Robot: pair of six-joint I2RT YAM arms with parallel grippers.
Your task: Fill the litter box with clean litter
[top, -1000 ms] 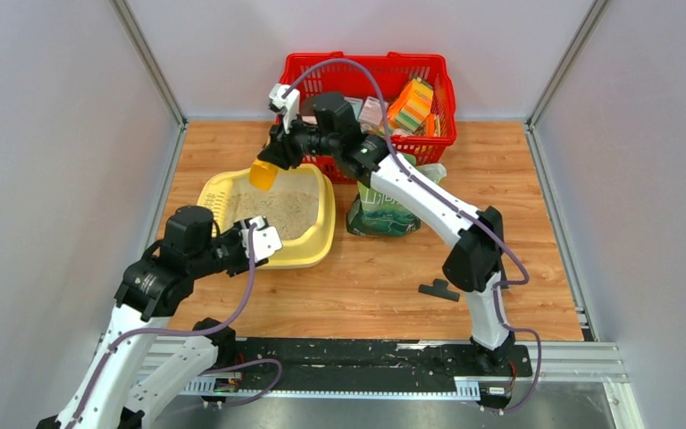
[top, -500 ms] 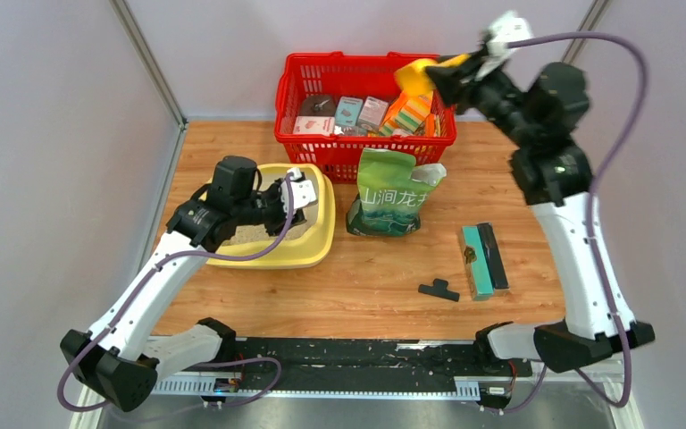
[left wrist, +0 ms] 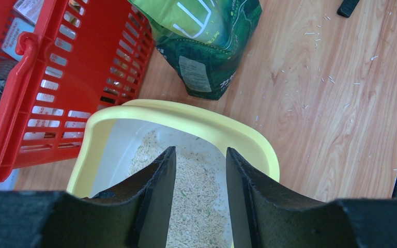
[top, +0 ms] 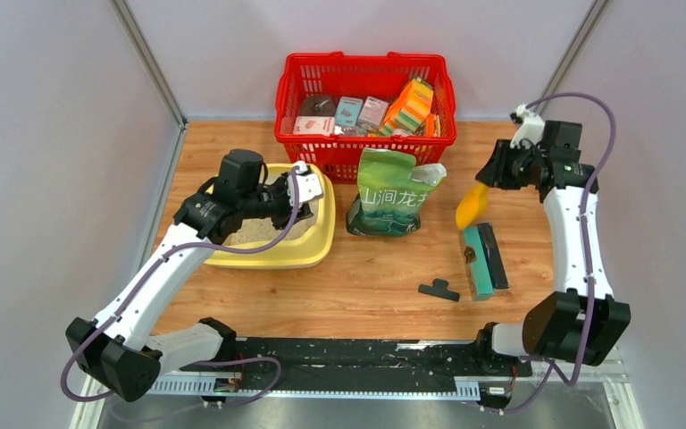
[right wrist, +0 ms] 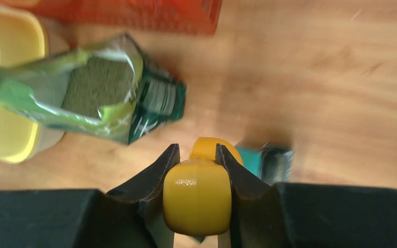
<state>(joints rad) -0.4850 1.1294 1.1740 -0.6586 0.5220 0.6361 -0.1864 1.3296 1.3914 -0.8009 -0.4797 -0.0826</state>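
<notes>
I will lower the scoop with my right gripper onto the table between the green litter bag and teal box [top: 441, 238] [right wrist: 210, 125], because the wood is empty there.
The pale-yellow litter box [top: 314, 250] lies at the left of the table and holds beige clean litter [top: 252, 232]. In the left wrist view the box rim [left wrist: 227, 129] and the litter [left wrist: 199, 191] show between my fingers. My left gripper [top: 296, 192] hovers over the box's far right part, open and empty [left wrist: 200, 175]. My right gripper [top: 491, 174] is at the right of the table, shut on the handle of a yellow-orange scoop [top: 471, 206], which hangs above a teal box. The scoop [right wrist: 197, 196] fills the jaws in the right wrist view.
A green litter bag [top: 391, 193] stands open right of the litter box [right wrist: 98, 93]. A red basket [top: 366, 71] of packages is at the back. A teal and black box [top: 482, 259] and a small black part [top: 438, 290] lie at the front right.
My right arm swung from over the litter box, up past the basket, and down to the right side with the scoop. My left arm moved forward over the litter box.
</notes>
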